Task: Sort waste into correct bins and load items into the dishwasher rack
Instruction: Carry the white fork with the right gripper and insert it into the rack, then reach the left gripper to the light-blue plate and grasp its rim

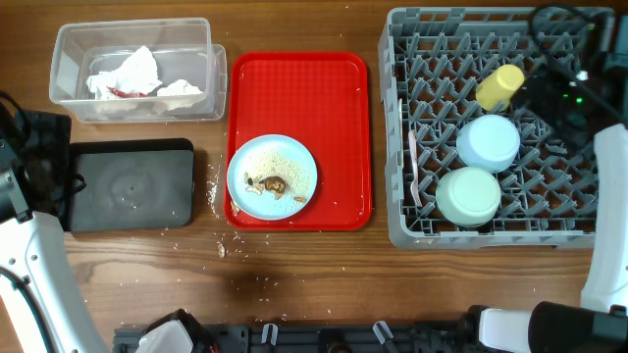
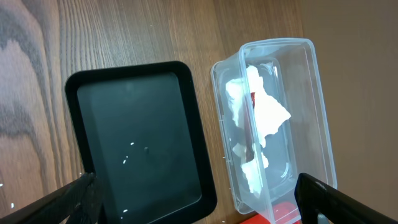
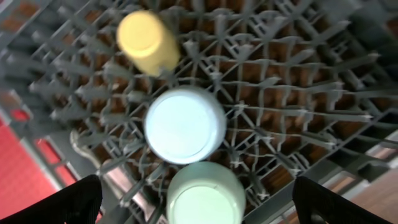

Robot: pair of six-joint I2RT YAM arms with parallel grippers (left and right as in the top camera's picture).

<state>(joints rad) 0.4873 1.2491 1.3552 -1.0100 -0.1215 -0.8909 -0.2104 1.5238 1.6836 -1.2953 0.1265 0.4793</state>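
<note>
The left gripper moves to the right in the overhead view next and comes down onto the plate's rim facing the rack, where bare red tray leaves room for fingers.
Crumpled white napkins [image 1: 132,76] with red stains lie in the clear tub [image 1: 69,54], also in the left wrist view [image 2: 258,115]. The black tray [image 1: 132,186] is empty but for a few crumbs. The light blue plate [image 1: 272,176] with brown scraps and rice crumbs sits on the red tray [image 1: 339,88]. The grey rack [image 1: 412,226] holds the yellow cup [image 1: 499,87], the upturned light blue bowl [image 1: 489,143], the upturned pale green bowl [image 1: 468,196] and white cutlery [image 1: 416,162]. My left gripper [image 2: 196,190] is open above the black tray and tub. My right gripper [image 3: 196,193] is open above the bowls [image 3: 185,124].
Rice crumbs are scattered on the wooden table [image 1: 221,247] beside the red tray. The left arm [image 1: 29,157] is at the table's left edge. The right arm [image 1: 564,93] hangs over the rack's right part.
</note>
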